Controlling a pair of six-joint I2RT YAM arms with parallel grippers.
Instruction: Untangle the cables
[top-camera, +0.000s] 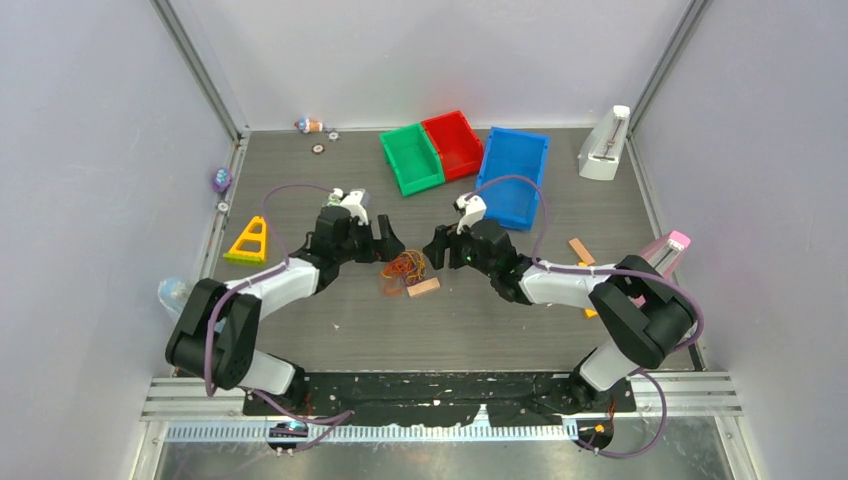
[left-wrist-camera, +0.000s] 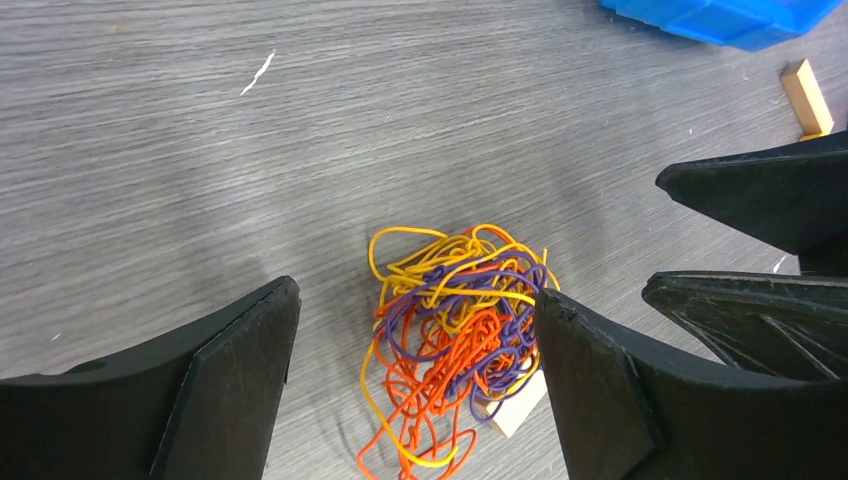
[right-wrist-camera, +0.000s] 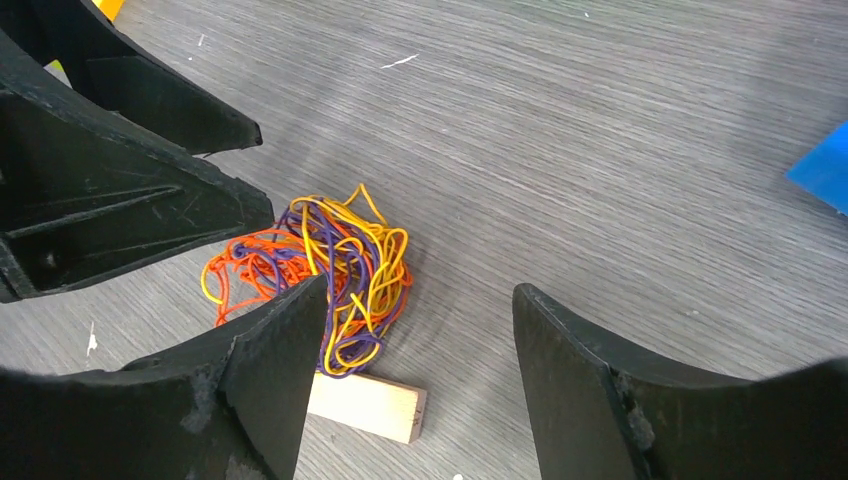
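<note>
I need to lower my right gripper and shift it from beside the heap of cables, onto the yellow and purple cable pieces by the tan block (top-camera: 415, 273) (right-wrist-camera: 357, 334).
The cables (top-camera: 403, 269) lie in one tangled heap of yellow, orange-red and purple loops at the table's middle. They also show in the left wrist view (left-wrist-camera: 455, 335) and in the right wrist view (right-wrist-camera: 330, 265). My left gripper (top-camera: 391, 247) is open and empty, just above and left of the heap; in its own view the gripper (left-wrist-camera: 418, 305) straddles the heap. My right gripper (top-camera: 436, 250) is open and empty, just right of the heap; in its own view the gripper (right-wrist-camera: 418, 295) straddles the heap's edge.
A small tan block (top-camera: 424, 287) touches the heap's near right side; it also shows in the wrist views (right-wrist-camera: 365, 405) (left-wrist-camera: 512, 408). Green (top-camera: 411, 158), red (top-camera: 453, 143) and blue (top-camera: 513, 173) bins stand behind. A yellow triangular piece (top-camera: 249, 241) lies left; another tan block (top-camera: 581, 251) lies right.
</note>
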